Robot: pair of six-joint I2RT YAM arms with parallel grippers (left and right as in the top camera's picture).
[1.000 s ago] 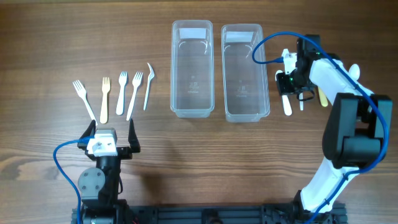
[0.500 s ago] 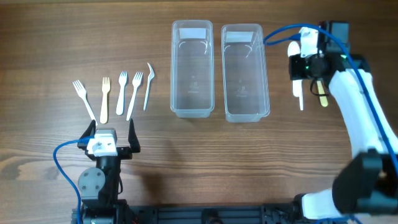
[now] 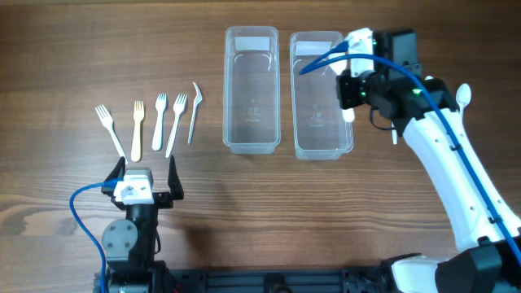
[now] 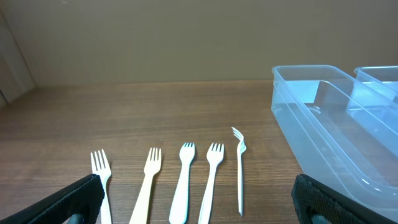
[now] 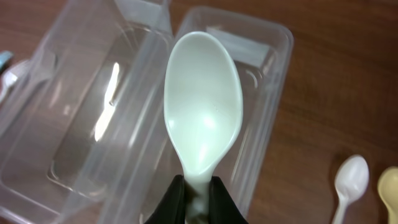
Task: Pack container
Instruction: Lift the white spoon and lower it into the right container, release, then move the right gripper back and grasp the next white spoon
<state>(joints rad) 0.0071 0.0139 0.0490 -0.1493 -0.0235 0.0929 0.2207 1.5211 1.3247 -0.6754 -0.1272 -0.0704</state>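
Observation:
The spoon hangs above the container's edge, so my right gripper will lower to the left in the overhead view, over the container's empty bottom, and release it.
Two clear plastic containers stand side by side at the back, the left one (image 3: 251, 89) and the right one (image 3: 321, 94). My right gripper (image 3: 352, 88) is shut on the handle of a white spoon (image 5: 202, 118) and holds it above the right container's right edge (image 5: 267, 68). The jaws (image 5: 198, 202) pinch the spoon just below its bowl. Several white and cream forks (image 3: 159, 122) lie in a row on the left, also in the left wrist view (image 4: 184, 180). My left gripper (image 3: 146, 185) is open and empty, raised well above the table on the near side of the forks.
More spoons lie on the table right of the containers: a white one (image 3: 463, 96), also in the right wrist view (image 5: 349, 177), and a cream one (image 5: 390, 186). The left container's near wall shows in the left wrist view (image 4: 323, 118).
My right arm has lifted the white spoon from the table right of the containers and carried it left over the right container. The left arm has not moved.

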